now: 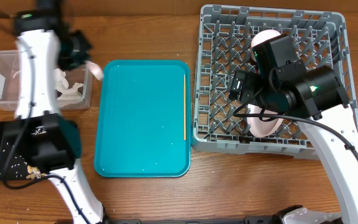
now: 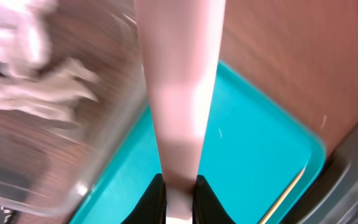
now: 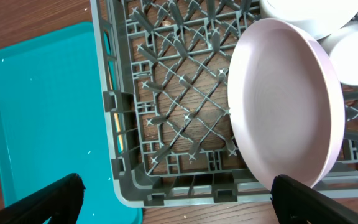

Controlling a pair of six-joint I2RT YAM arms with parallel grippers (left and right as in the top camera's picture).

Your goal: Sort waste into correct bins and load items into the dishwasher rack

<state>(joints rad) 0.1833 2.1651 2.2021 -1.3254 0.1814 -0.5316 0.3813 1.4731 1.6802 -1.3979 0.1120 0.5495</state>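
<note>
The dishwasher rack's tray-side wires are empty, to the right in the overhead view; my left gripper will cross the teal tray point(image 1: 143, 118) next and release the smooth thing there.
My left gripper point(image 2: 179, 186) is shut on a smooth, pale pinkish-white flat thing point(image 2: 182, 93); I cannot tell what it is. It hangs over the gap between the clear tub point(image 1: 5, 78) and the teal tray point(image 1: 143, 118), and shows as a small pale piece point(image 1: 96, 70) by the left gripper point(image 1: 87, 61). Crumpled white napkins point(image 1: 67, 88) lie in the tub. One wooden chopstick point(image 1: 184, 106) lies along the teal tray's right edge. My right gripper point(image 3: 185, 202) is open above the near left corner of the grey rack point(image 3: 129, 124), beside a pale pink bowl point(image 3: 284, 99) standing on edge.
The black tray point(image 1: 5, 152), with pale scraps in it, sits at the front left under my left arm. White dishes point(image 3: 309, 12) stand in the rack behind the pink bowl. The rack point(image 1: 216, 74) fills the right side of the table.
</note>
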